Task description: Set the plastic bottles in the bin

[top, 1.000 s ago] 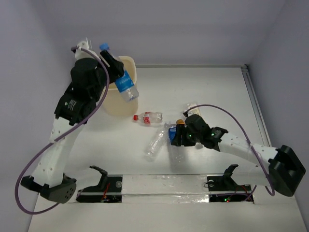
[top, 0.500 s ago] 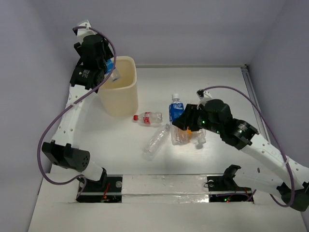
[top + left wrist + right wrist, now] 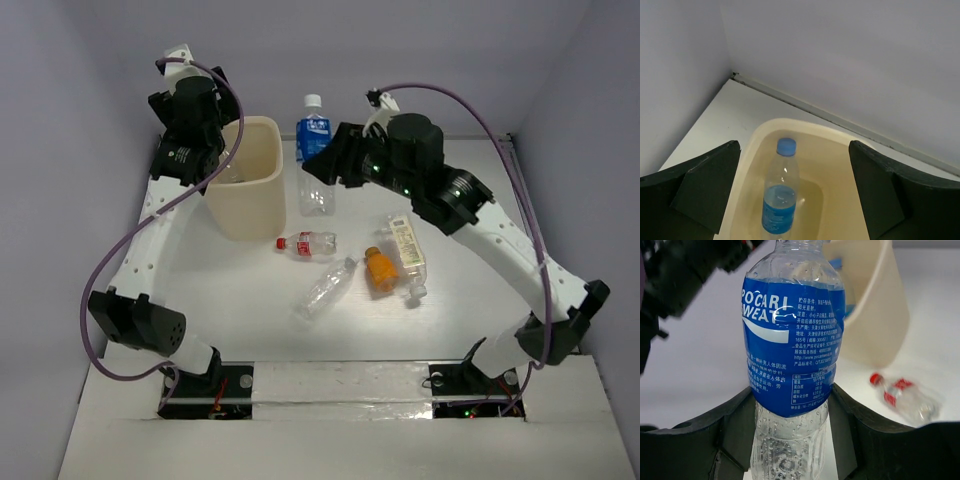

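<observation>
The bin's opening [image 3: 260, 150] [image 3: 860, 267] is to the left of my right gripper in the top view. My right gripper will next carry the bottle that hangs outside that way over the opening and let it go.
The cream bin [image 3: 262, 205] stands at the back left. My left gripper [image 3: 213, 150] hovers over its mouth, open. In the left wrist view a clear bottle with a blue cap and blue label [image 3: 781, 195] stands inside the bin [image 3: 805, 124], between my spread fingers [image 3: 707, 187] and apart from both. My right gripper [image 3: 335, 165] is shut on the lower body of a blue-labelled bottle [image 3: 315, 160], held upright in the air just right of the bin. On the table lie a red-labelled bottle [image 3: 308, 243], an unlabelled clear one [image 3: 325, 288], an orange one [image 3: 381, 270] and a cream-labelled one [image 3: 407, 250].
The back wall runs close behind the bin, and the left wall is near it. A rail [image 3: 520, 190] lines the table's right edge. The arm bases and a taped strip [image 3: 340, 382] sit along the near edge.
My left gripper has opened and let its blue-labelled bottle drop into the bin. My right arm has lifted its blue-labelled bottle off the table and carried it back toward the bin.
</observation>
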Available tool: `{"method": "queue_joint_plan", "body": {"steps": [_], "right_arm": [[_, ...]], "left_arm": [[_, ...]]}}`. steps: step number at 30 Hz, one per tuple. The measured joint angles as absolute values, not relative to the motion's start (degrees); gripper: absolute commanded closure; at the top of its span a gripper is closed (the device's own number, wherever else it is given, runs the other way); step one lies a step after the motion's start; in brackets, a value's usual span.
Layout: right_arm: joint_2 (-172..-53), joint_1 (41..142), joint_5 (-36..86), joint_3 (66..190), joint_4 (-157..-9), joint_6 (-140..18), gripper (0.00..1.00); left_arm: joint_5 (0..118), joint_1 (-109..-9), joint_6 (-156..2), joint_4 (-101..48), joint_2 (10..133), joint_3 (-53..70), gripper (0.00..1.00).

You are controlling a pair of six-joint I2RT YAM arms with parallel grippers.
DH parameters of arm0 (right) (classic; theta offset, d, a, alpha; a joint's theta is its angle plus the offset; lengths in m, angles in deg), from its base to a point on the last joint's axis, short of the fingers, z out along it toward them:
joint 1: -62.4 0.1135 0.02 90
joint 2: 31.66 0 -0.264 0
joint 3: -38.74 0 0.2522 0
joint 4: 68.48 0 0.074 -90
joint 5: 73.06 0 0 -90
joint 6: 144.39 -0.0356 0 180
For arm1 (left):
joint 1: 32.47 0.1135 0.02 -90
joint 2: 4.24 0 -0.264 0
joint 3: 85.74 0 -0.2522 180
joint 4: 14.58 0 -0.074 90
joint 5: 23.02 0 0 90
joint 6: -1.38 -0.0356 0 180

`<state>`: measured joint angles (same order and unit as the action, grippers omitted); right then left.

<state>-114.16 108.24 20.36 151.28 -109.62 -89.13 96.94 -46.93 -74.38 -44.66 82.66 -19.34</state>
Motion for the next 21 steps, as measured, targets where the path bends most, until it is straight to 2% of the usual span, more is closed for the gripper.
{"method": "queue_joint_plan", "body": {"steps": [4, 6, 14, 19, 21], "right_arm": [[-122.5, 108.2, 20.3, 159.4, -105.6, -89.1, 0.53], [-126.5, 108.2, 19.7, 162.9, -103.4, -89.3, 0.53], [-149.3, 108.2, 12.8, 188.0, -101.1, -89.6, 0.52], [-158.0, 108.2, 7.1, 196.5, -100.8, -88.7, 0.48], [-159.9, 108.2, 5.5, 197.3, -100.8, -88.6, 0.43]], "left_arm": [[92.4, -46.6, -72.9, -47.3, 79.2, -18.6, 0.2], [89.3, -46.5, -71.3, -47.7, 74.3, -15.3, 0.3], [74.8, -46.5, -62.4, -50.9, 45.6, 12.1, 0.62], [66.8, -46.8, -58.6, -55.0, 36.7, 25.7, 0.62], [63.7, -47.0, -57.6, -56.5, 34.5, 30.7, 0.56]]}}
